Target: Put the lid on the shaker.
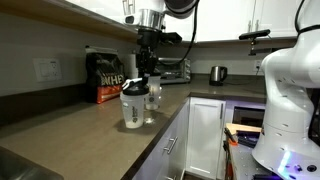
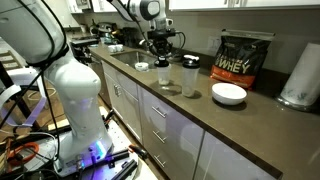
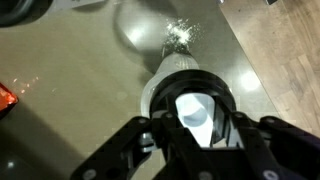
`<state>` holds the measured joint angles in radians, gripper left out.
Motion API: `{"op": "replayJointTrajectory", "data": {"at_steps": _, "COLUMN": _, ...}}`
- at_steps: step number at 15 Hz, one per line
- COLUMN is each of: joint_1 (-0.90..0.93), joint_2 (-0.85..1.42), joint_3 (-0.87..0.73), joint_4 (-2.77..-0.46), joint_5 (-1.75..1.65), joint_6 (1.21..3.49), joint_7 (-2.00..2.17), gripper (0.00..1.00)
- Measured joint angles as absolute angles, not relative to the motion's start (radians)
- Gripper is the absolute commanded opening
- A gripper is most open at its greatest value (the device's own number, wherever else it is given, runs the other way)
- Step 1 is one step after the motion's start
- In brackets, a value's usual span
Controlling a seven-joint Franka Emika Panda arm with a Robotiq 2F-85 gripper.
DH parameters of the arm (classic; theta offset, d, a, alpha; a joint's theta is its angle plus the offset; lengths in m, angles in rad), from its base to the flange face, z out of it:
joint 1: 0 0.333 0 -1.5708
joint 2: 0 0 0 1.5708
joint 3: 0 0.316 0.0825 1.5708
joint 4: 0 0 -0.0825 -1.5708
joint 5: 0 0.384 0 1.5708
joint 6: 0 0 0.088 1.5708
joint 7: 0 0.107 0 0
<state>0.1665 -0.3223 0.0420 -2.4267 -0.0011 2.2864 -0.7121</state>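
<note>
The shaker's pale edge still shows beyond the lid, so my gripper will bring the black lid (image 1: pixel 133 89) down onto the shaker's rim and let go of it there.
The shaker (image 1: pixel 132 110), a wide translucent whitish cup, stands on the brown counter in both exterior views (image 2: pixel 163 80). The black lid (image 1: pixel 133 89) with its pale patch (image 3: pixel 197 105) sits at the cup's rim (image 3: pixel 172 72). My gripper (image 1: pixel 141 80) (image 2: pixel 162 62) comes straight down over the cup. In the wrist view its black fingers (image 3: pixel 195 128) flank the lid and are closed on it. I cannot tell whether the lid is fully seated.
A narrower clear dark-topped bottle (image 1: pixel 152 100) (image 2: pixel 190 76) stands right beside the shaker. A whey bag (image 2: pixel 243 55) leans on the wall, with a white bowl (image 2: pixel 229 93) and a paper roll (image 2: pixel 300 75) nearby. A toaster oven (image 1: pixel 175 70) stands farther along the counter.
</note>
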Motion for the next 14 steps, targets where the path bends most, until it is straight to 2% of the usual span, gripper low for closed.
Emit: {"op": "replayJointTrajectory", "data": {"at_steps": 14, "joint_1": 0.167, "joint_2": -0.287, "joint_3": 0.03, "joint_4": -2.426, "joint_5": -0.001, "joint_6": 2.353, "joint_7": -0.712, "gripper": 0.14}}
